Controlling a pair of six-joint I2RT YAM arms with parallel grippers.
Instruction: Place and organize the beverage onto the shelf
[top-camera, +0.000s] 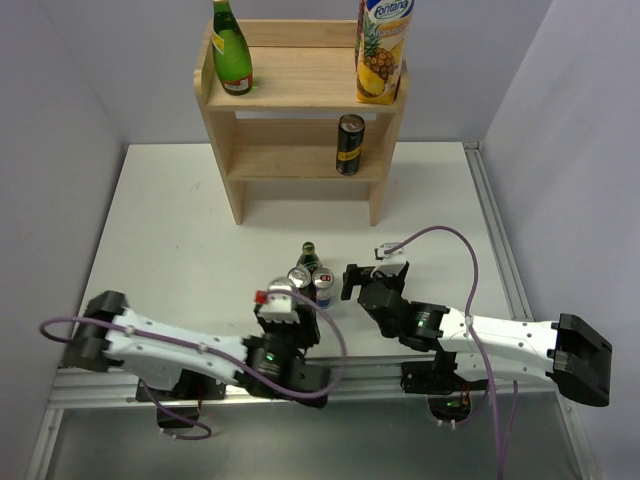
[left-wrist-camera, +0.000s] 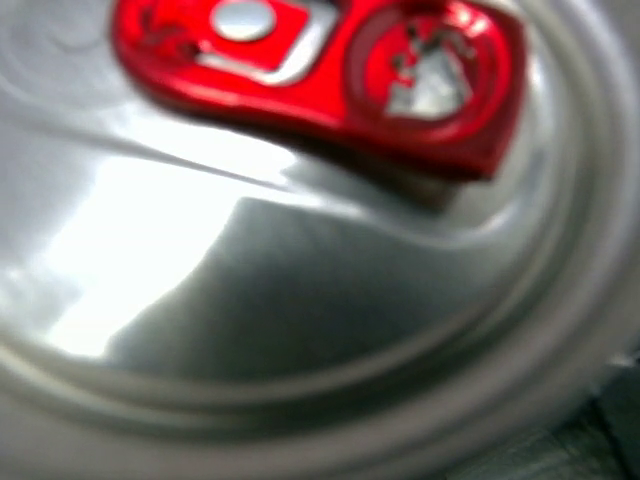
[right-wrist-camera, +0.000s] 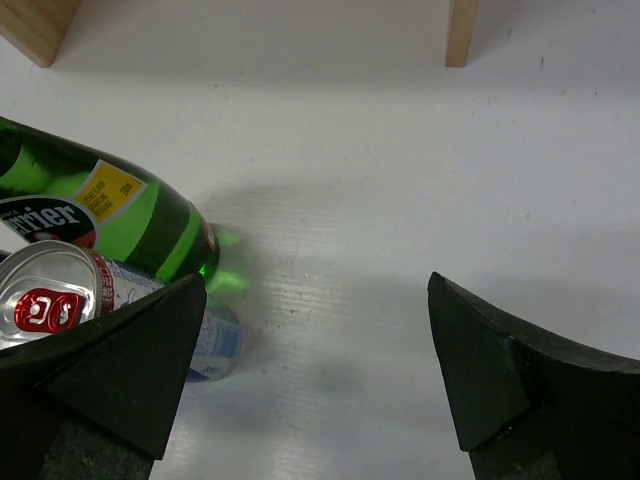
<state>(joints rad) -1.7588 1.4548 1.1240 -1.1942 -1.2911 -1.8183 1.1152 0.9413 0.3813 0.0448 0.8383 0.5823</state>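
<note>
The lower board's end (top-camera: 252, 163) below the green bottle is empty, so I will move my left gripper up and outward over it and let go of the red-tabbed can.
The light-wood shelf (top-camera: 300, 85) stands at the back. On its top board are a green bottle (top-camera: 232, 55) and a pineapple juice carton (top-camera: 383, 50). A dark can (top-camera: 349, 145) stands on the lower board. A small green bottle (top-camera: 309, 257) and a few cans (top-camera: 322, 284) cluster on the table. My left gripper (top-camera: 280, 297) is at the cluster's near-left side. Its wrist view is filled by a silver can top (left-wrist-camera: 300, 260) with a red tab (left-wrist-camera: 330, 70), and its fingers are hidden. My right gripper (right-wrist-camera: 315, 370) is open and empty, just right of the cluster, beside the green bottle (right-wrist-camera: 120, 215) and a red-tabbed can (right-wrist-camera: 50, 295).
White walls close in the table on the left, back and right. A metal rail (top-camera: 495, 230) runs along the right edge. A blue-and-white can (right-wrist-camera: 215, 345) stands against my right gripper's left finger (right-wrist-camera: 130, 370). The shelf's legs (right-wrist-camera: 462, 30) show at the far side.
</note>
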